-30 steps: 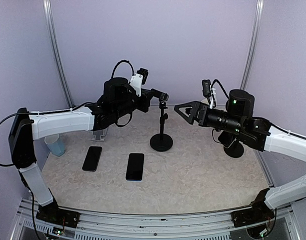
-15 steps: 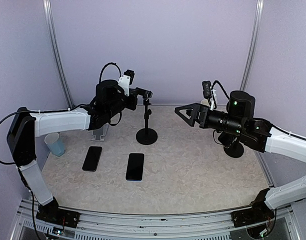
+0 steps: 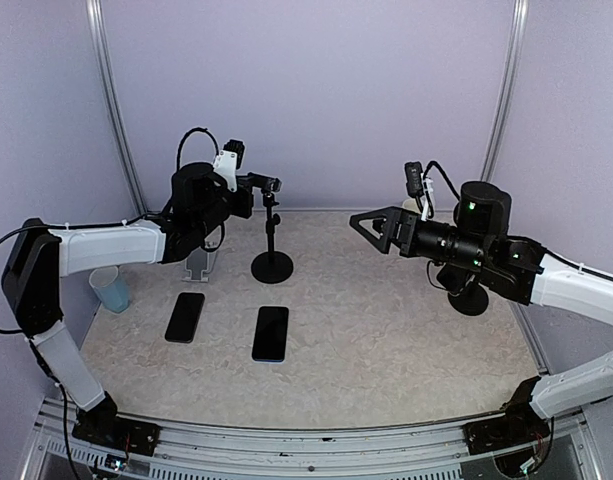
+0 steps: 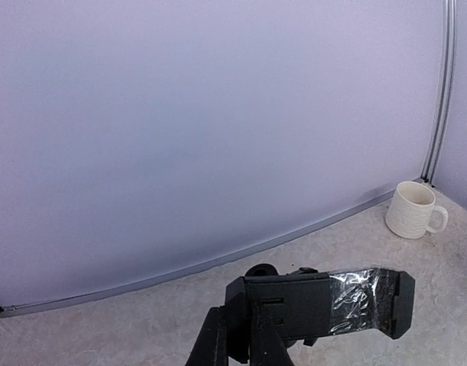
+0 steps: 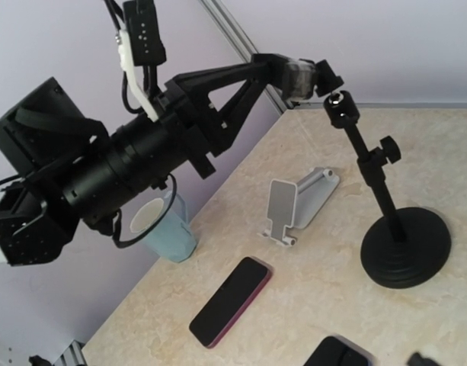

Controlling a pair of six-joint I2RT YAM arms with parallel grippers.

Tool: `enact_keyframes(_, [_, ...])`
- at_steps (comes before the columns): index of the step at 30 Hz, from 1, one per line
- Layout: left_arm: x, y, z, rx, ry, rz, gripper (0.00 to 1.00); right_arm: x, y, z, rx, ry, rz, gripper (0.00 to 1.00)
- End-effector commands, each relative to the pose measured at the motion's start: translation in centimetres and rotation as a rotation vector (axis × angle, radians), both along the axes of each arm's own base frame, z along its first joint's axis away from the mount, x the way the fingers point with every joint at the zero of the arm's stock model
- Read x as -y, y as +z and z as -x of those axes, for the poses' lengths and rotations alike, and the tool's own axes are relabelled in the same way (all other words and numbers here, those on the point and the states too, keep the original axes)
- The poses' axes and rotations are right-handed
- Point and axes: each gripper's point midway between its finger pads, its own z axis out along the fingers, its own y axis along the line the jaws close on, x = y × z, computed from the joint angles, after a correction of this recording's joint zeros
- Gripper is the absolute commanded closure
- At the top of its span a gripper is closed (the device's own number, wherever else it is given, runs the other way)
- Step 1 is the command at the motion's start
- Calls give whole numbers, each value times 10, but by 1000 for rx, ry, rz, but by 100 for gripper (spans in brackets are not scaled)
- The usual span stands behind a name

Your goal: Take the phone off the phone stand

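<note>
My right gripper should next go down toward the second black stand, which is below it and to its right in the top view, because the clamp of the other stand is empty.
The black phone stand (image 3: 272, 266) has a round base, a thin pole and a clamp head with clear tape (image 4: 324, 303); no phone sits in it. My left gripper (image 3: 258, 184) is shut on the clamp's left end, which lies between the fingers (image 4: 215, 345). Two dark phones lie flat on the table, one with a red edge (image 3: 185, 316) (image 5: 231, 300) and one to its right (image 3: 271, 333). My right gripper (image 3: 371, 226) hangs open and empty above the table, right of the stand.
A silver folding stand (image 3: 199, 268) and a blue cup (image 3: 111, 290) stand at the left. A second black stand base (image 3: 473, 298) sits behind my right arm. A white mug (image 4: 414, 210) stands by the back wall.
My left gripper has carried the black stand leftward and toward the back wall. My right arm has barely moved. The two phones lie where they were.
</note>
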Motion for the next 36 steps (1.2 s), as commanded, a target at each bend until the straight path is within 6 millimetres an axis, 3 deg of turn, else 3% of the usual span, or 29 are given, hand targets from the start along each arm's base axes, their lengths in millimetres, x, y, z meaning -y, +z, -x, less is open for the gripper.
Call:
enact_keyframes(1, [-12, 56, 10, 136, 14, 94, 98, 4, 1, -3, 11, -5, 4, 1])
enact_keyframes(8, [-16, 56, 14, 107, 22, 112, 40, 12, 2, -7, 33, -21, 42, 1])
enact_keyframes(12, [-17, 61, 21, 94, 13, 126, 23, 29, -3, -14, 35, -57, 69, 1])
enact_keyframes(15, [-19, 64, 29, 74, 13, 136, 2, 48, -7, -18, 23, -103, 85, 1])
enact_keyframes(26, [-23, 54, 60, -38, -48, 175, 1, 154, -30, -19, -61, -328, 93, 2])
enact_keyframes(36, [-24, 47, 98, -73, -101, 210, 1, 238, -73, -16, -216, -496, 114, 3])
